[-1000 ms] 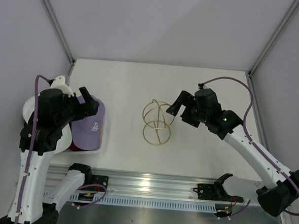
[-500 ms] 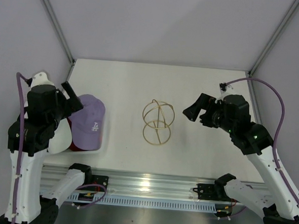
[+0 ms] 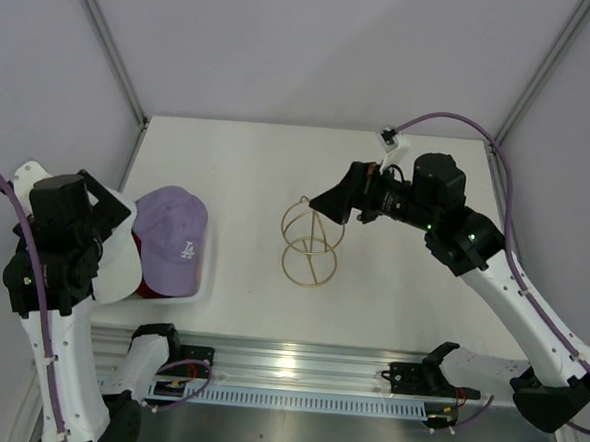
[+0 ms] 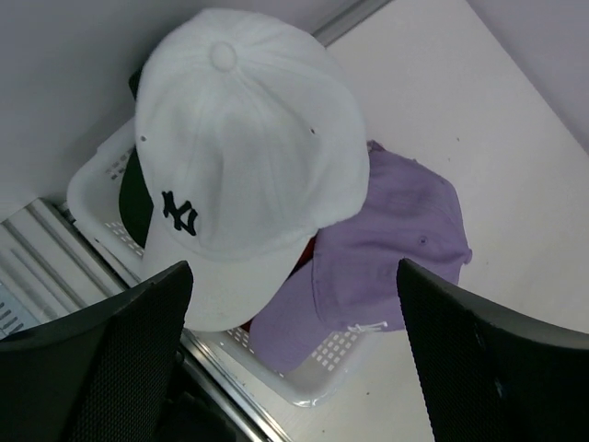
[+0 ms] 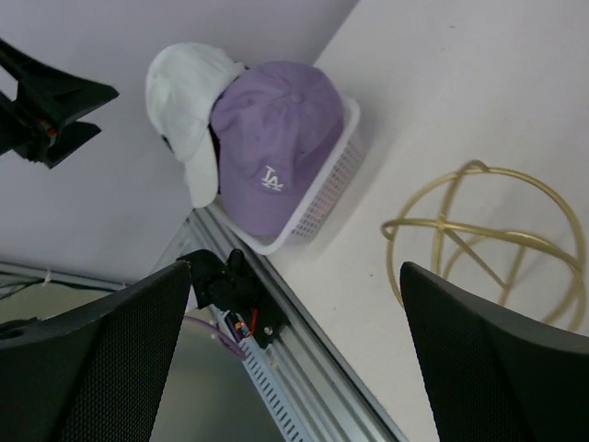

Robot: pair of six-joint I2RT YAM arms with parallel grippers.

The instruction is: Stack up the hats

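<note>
My left gripper should move down next with its fingers open and close on the white cap's top point(image 4: 302, 103), because this cap is uncovered and overlaps the lavender one.
A white plastic tray point(image 3: 205, 274) at the left holds the hats. A lavender cap point(image 3: 172, 236) with a white logo lies on top, beside a white cap point(image 3: 119, 257) with a black logo. A red cap point(image 3: 149, 290) shows as a sliver under them. In the left wrist view I see the white cap point(image 4: 239, 157), the lavender cap point(image 4: 391, 244), a red sliver point(image 4: 307, 255) and a dark cap point(image 4: 135, 198) beneath. My left gripper point(image 3: 104, 197) is open and empty, high above the tray point(image 4: 317, 373). My right gripper point(image 3: 324, 205) is open and empty, above the table's middle.
A thin gold wire stand point(image 3: 312, 240) stands mid-table, just below and left of the right gripper; it also shows in the right wrist view point(image 5: 483, 230). An aluminium rail point(image 3: 296, 366) runs along the near edge. Grey walls enclose the table.
My left arm has pulled back to the left, off the lavender cap, to above the white cap. My right arm swung out to the right, then came back left over the wire stand.
</note>
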